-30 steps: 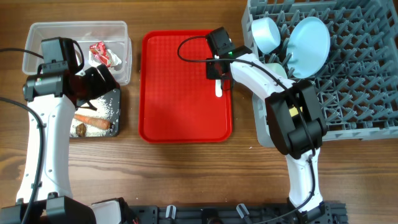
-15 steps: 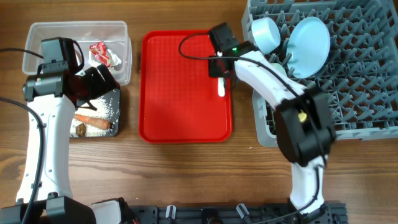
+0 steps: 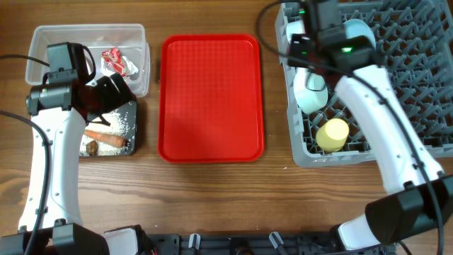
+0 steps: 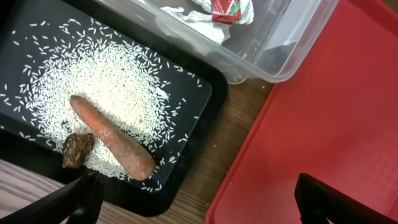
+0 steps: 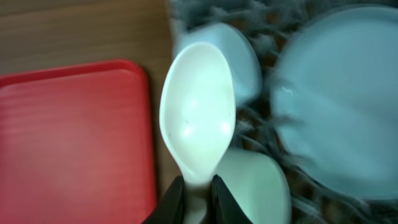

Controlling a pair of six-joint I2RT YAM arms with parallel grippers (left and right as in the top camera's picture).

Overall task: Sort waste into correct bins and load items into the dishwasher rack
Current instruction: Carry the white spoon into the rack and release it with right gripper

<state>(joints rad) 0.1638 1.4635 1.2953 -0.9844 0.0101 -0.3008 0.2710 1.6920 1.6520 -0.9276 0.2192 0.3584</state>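
Observation:
The robot's right gripper will move down toward the right in the overhead view and let go of the spoon, since the rack's empty wires by the yellow cup (image 3: 333, 133) lie that way, while cups are below it now.
My right gripper (image 3: 306, 51) is shut on the white plastic spoon (image 5: 198, 118), holding it over the left end of the grey dishwasher rack (image 3: 417, 85). In the right wrist view the jaws (image 5: 196, 200) pinch the spoon's neck. Below it are two pale cups (image 5: 239, 56) (image 5: 258, 186) and the pale-blue plate (image 5: 336, 106). Both pale cups and the yellow cup (image 3: 333, 133) sit in the rack. My left gripper (image 4: 202, 202) is open and empty above the black tub (image 4: 161, 193), which holds rice (image 4: 112, 81), the carrot (image 4: 112, 135) and the brown lump (image 4: 78, 149). The wrapper (image 3: 117, 60) lies in the clear tub (image 3: 85, 30).
The flat red tray (image 3: 211, 99) lies between the tubs and the rack with nothing on it. Bare wooden table shows in front of the tray and the rack. The left arm stands over the black tub (image 3: 131, 151).
My right gripper has lifted the spoon off the red tray and carried it right, over the rack. The left arm has not moved.

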